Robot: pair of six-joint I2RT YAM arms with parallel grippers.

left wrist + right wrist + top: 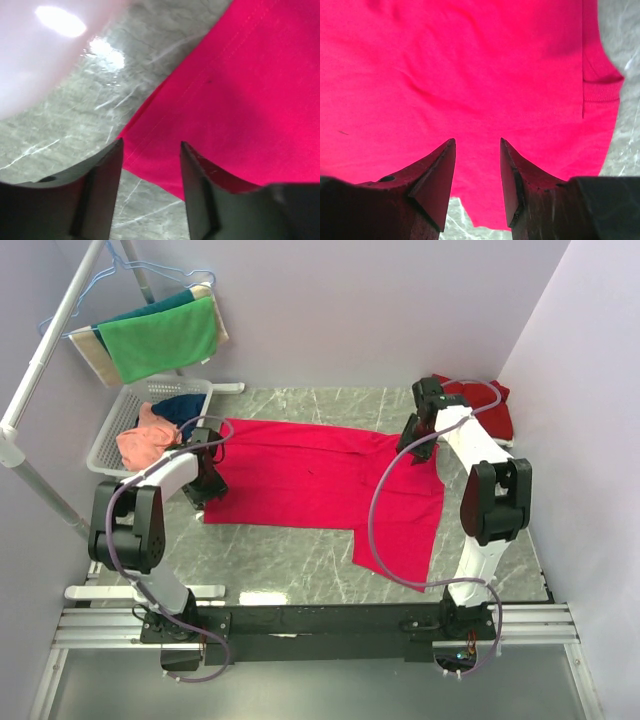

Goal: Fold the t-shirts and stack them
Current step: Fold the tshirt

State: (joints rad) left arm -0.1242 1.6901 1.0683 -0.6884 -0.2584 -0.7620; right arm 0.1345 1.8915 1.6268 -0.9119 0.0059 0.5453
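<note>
The t-shirt's hemmed corner is at my fingers, so my left gripper needs to move down and slightly back onto the t-shirt's folded edge at that corner (pixel 209 517) (pixel 138 162).
A bright pinkish-red t-shirt (pixel 310 475) lies spread flat across the marble table, with one part hanging down towards the front right. My left gripper (pixel 207 485) stands open at its left edge. In the left wrist view the shirt's (pixel 240 90) hemmed corner lies just beyond the left gripper's (pixel 151 145) tips, with nothing pinched. My right gripper (pixel 412 445) is open over the shirt's right end. The right wrist view shows the right gripper (pixel 477 141) above smooth red cloth (pixel 470 65). A darker maroon t-shirt (pixel 490 405) lies folded at the back right.
A white basket (pixel 112 435) at the left holds a salmon-orange shirt (pixel 145 443) and a navy one (pixel 185 405). A green towel (pixel 160 340) hangs with others on the rack (pixel 50 350) above it. Walls close in on both sides.
</note>
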